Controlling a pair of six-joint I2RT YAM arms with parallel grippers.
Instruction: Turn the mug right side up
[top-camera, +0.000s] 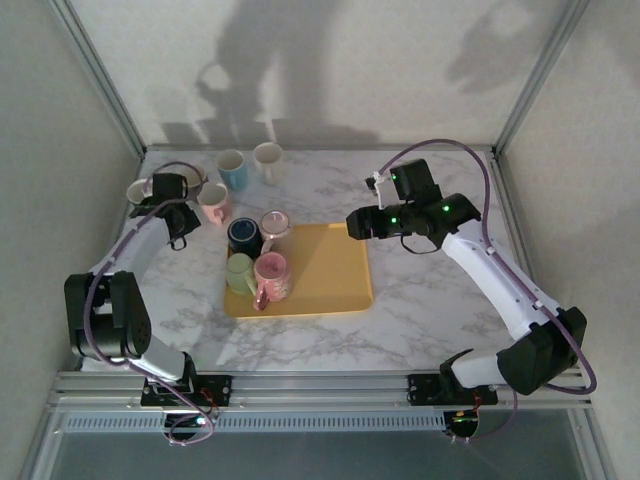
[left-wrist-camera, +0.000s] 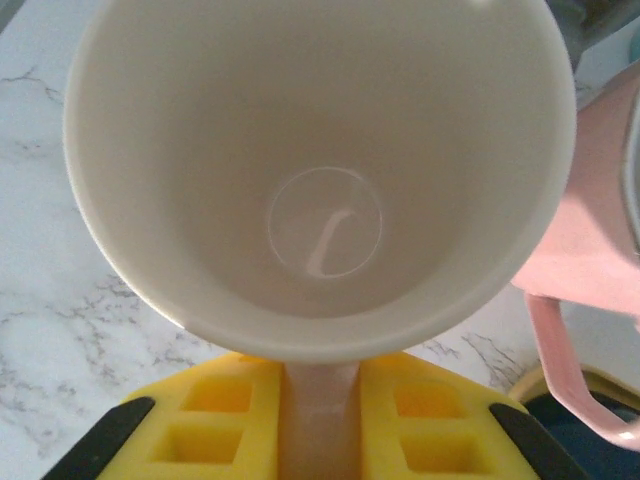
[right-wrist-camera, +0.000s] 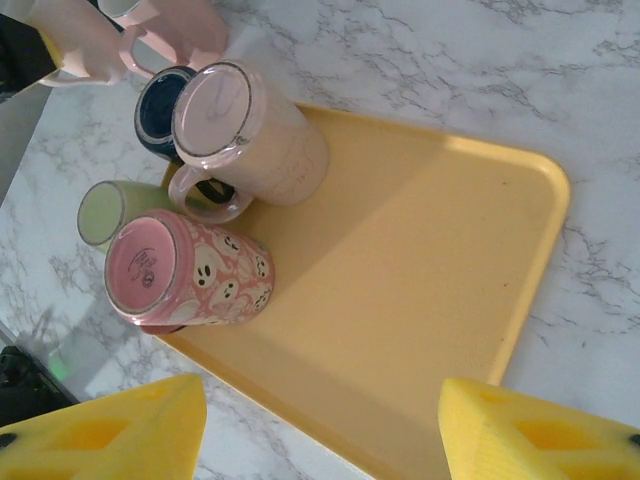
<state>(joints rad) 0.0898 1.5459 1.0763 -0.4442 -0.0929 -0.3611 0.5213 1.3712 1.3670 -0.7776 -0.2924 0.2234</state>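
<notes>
I will move my left gripper straight down toward the marble beside the pink mug (top-camera: 214, 202) and let go of the cream mug's handle there, because the cream mug's opening (top-camera: 190, 177) already faces up.
A cream mug (left-wrist-camera: 320, 170) fills the left wrist view with its mouth toward the camera. Its handle runs down between the yellow fingers (left-wrist-camera: 210, 420) of my left gripper (left-wrist-camera: 320, 400), which is shut on it. From above, this mug (top-camera: 140, 190) is at the table's far left with its opening up; whether it rests on the marble I cannot tell. My right gripper (right-wrist-camera: 320, 440) hangs open over the yellow tray (right-wrist-camera: 430, 260), holding nothing. A pink ghost-print mug (right-wrist-camera: 190, 275) and a pale pink mug (right-wrist-camera: 250, 140) stand base-up on the tray.
A dark blue mug (right-wrist-camera: 160, 110) and a green mug (right-wrist-camera: 105, 210) sit at the tray's left side. A pink mug (top-camera: 213, 203) stands just right of my left gripper (top-camera: 160, 192). A light blue mug (top-camera: 232, 168) and a white mug (top-camera: 267, 160) stand at the back.
</notes>
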